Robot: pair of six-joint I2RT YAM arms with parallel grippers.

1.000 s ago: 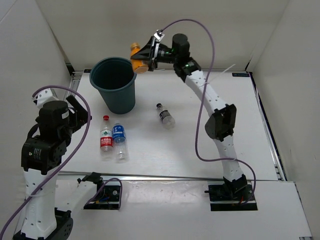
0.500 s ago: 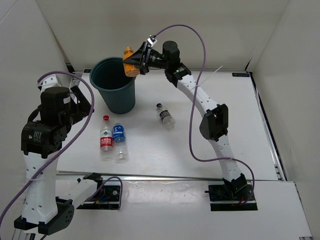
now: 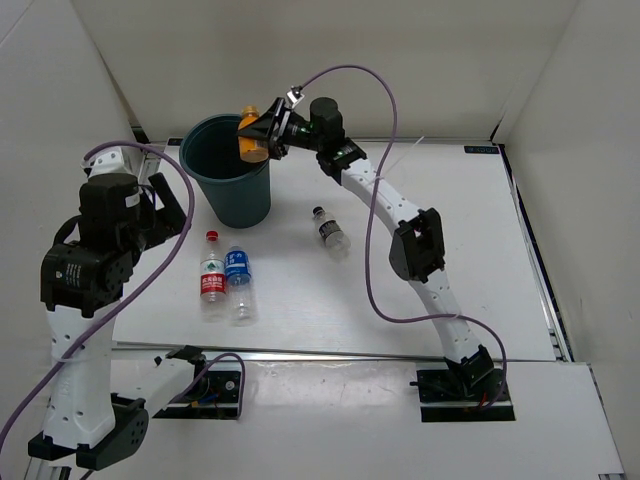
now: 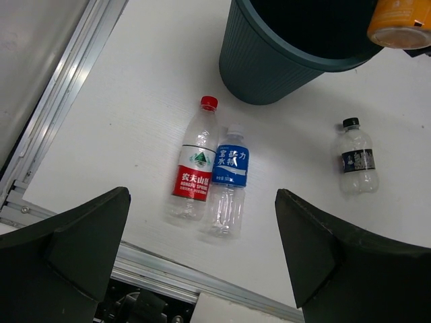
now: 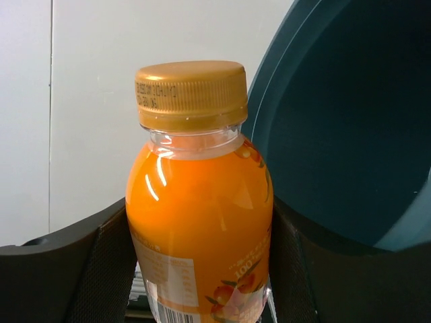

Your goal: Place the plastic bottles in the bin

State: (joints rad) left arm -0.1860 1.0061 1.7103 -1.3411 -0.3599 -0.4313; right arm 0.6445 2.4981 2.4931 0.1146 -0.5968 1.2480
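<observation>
The orange bottle hangs by the bin's rim, so my right gripper will next move slightly outward, farther over the bin's opening (image 3: 222,149) (image 5: 353,128), and then open.
My right gripper (image 3: 262,134) is shut on the orange bottle (image 3: 250,136) (image 5: 200,215), holding it over the right rim of the dark teal bin (image 3: 228,170) (image 5: 350,121) (image 4: 269,60). On the table the red-labelled bottle (image 3: 212,277) (image 4: 195,171) and the blue-labelled bottle (image 3: 238,280) (image 4: 229,176) lie side by side in front of the bin. A clear bottle with a black cap (image 3: 331,231) (image 4: 355,160) lies to the bin's right. The left gripper (image 4: 202,249) hangs open above the two labelled bottles, nothing between its fingers.
White walls enclose the table on three sides. A metal rail (image 3: 330,351) runs along the near edge, with another rail (image 4: 54,108) on the left side. The right arm's purple cable (image 3: 385,190) loops above the table.
The right arm has carried the orange bottle leftward, from beyond the bin's right side to over its rim. The left arm has shifted slightly, its gripper still open.
</observation>
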